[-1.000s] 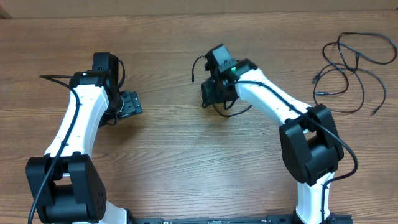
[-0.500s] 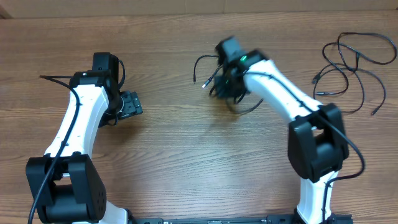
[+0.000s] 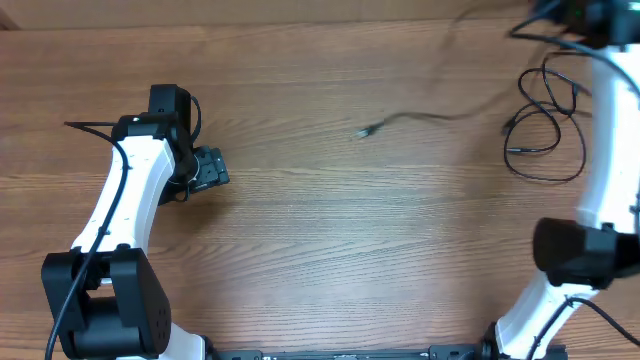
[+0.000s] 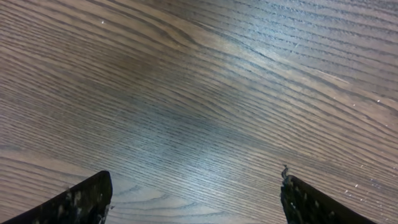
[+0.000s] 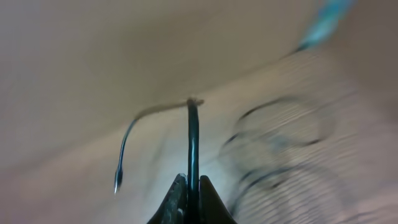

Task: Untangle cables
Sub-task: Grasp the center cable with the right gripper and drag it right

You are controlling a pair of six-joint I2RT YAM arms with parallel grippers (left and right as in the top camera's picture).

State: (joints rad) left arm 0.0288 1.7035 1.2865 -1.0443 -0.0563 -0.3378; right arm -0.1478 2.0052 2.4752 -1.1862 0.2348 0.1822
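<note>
The robot's right gripper will carry the cable to the right in the overhead view, then down over the pile's far side [image 3: 568, 62], and release the cable there, as the cable's plug trails in the middle of the table.
A pile of thin black cables [image 3: 548, 112] lies in loose loops at the far right of the wood table. One thin black cable [image 3: 405, 115] stretches out from there toward the table's middle and ends in a silver-tipped plug [image 3: 364, 132]. My right gripper [image 3: 572, 12] is at the top right edge, above the pile. In the right wrist view it [image 5: 192, 185] is shut on that cable [image 5: 193, 134], with blurred loops [image 5: 280, 124] behind it. My left gripper [image 3: 210, 168] is open and empty at the left, over bare wood [image 4: 196, 200].
The thicker black arm cable [image 3: 85, 125] sticks out beside the left arm. The right arm's white links [image 3: 605, 150] stand along the right edge, next to the cable pile. The table's far edge runs along the top of the overhead view.
My right arm has swung fast from the table's middle to the far right back corner with a cable in its jaws. That cable is now drawn out long. The left arm has not moved.
</note>
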